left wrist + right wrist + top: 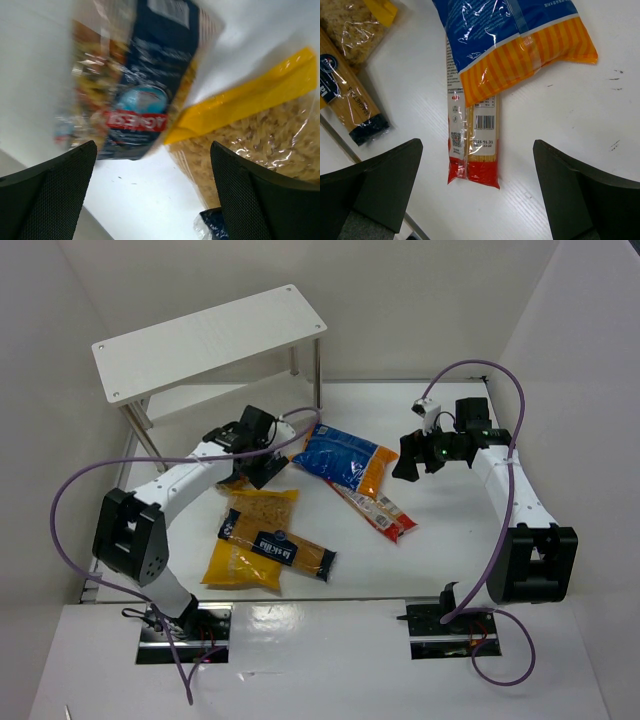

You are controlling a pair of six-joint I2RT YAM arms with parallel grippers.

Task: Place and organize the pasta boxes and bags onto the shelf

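Observation:
The navy-labelled bag is below my left gripper, and its logo end points between the open fingers. My left gripper needs to lower next onto the bag, at its logo end [136, 119], and close on that end.
The white two-tier shelf [210, 340] stands at the back left. The blue bag with orange end [345, 460] lies mid-table, partly over the narrow red packet [378, 510]. A yellow-orange bag [250, 535] lies near front with a clear navy-labelled bag [285, 552] across it. My left gripper [255, 458] is open and empty; in its wrist view [152, 150] a blurred navy-labelled bag [145, 75] and the yellow bag [260, 115] lie just ahead. My right gripper [410, 460] is open and empty, hovering [477, 145] over the red packet's end [472, 165], below the blue bag [510, 35].
White walls enclose the table on the left, back and right. The shelf's thin metal legs [317, 375] stand just behind the left gripper. A purple cable [90, 480] loops beside each arm. A long navy-labelled packet [350, 100] lies at the left of the right wrist view.

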